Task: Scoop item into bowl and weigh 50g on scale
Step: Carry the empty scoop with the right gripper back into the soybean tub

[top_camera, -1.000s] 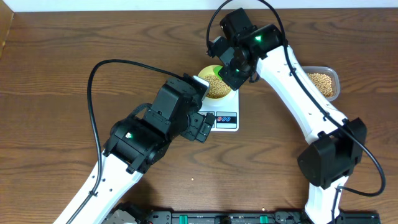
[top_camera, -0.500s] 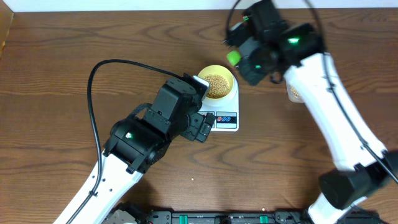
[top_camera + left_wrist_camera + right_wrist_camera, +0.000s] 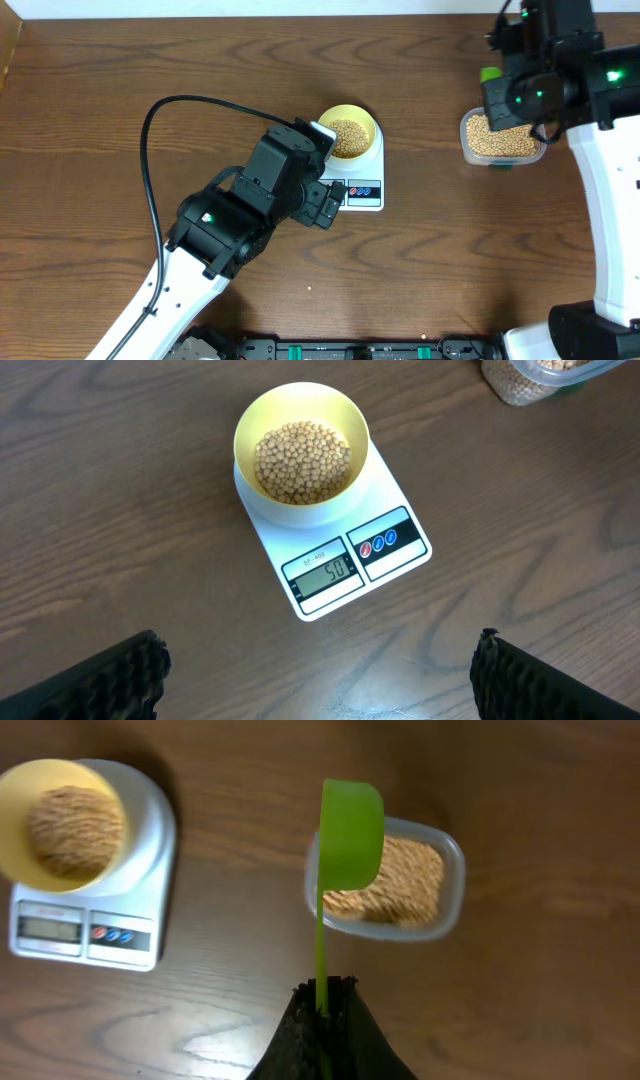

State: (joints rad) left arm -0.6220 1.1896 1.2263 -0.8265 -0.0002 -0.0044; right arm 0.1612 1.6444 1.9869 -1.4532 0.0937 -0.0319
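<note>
My right gripper lowers the scoop's cup onto the beans in the clear tub next, then releases its handle, since the scale (image 3: 366, 195) shows the asked weight.
The pale yellow bowl (image 3: 350, 135) sits on the white scale (image 3: 366, 195), partly filled with tan beans (image 3: 303, 457). The scale's display (image 3: 323, 573) reads 50. My left gripper (image 3: 318, 642) hovers open just in front of the scale, with only bare table between its fingers. At the far right, my right gripper (image 3: 322, 995) is shut on the thin handle of a green scoop (image 3: 350, 830). The scoop's cup hangs above the left part of the clear tub (image 3: 448, 870), which holds more beans (image 3: 395, 890). I cannot tell whether the scoop holds beans.
The clear tub (image 3: 503, 140) stands on the brown wooden table (image 3: 200, 80), to the right of the scale. The left arm's black body (image 3: 240, 215) lies beside the scale's front left corner. A black rail (image 3: 350, 350) runs along the front edge.
My right arm has swung from above the bowl to the right, carrying the green scoop over the clear tub. The left arm, bowl and scale have not moved.
</note>
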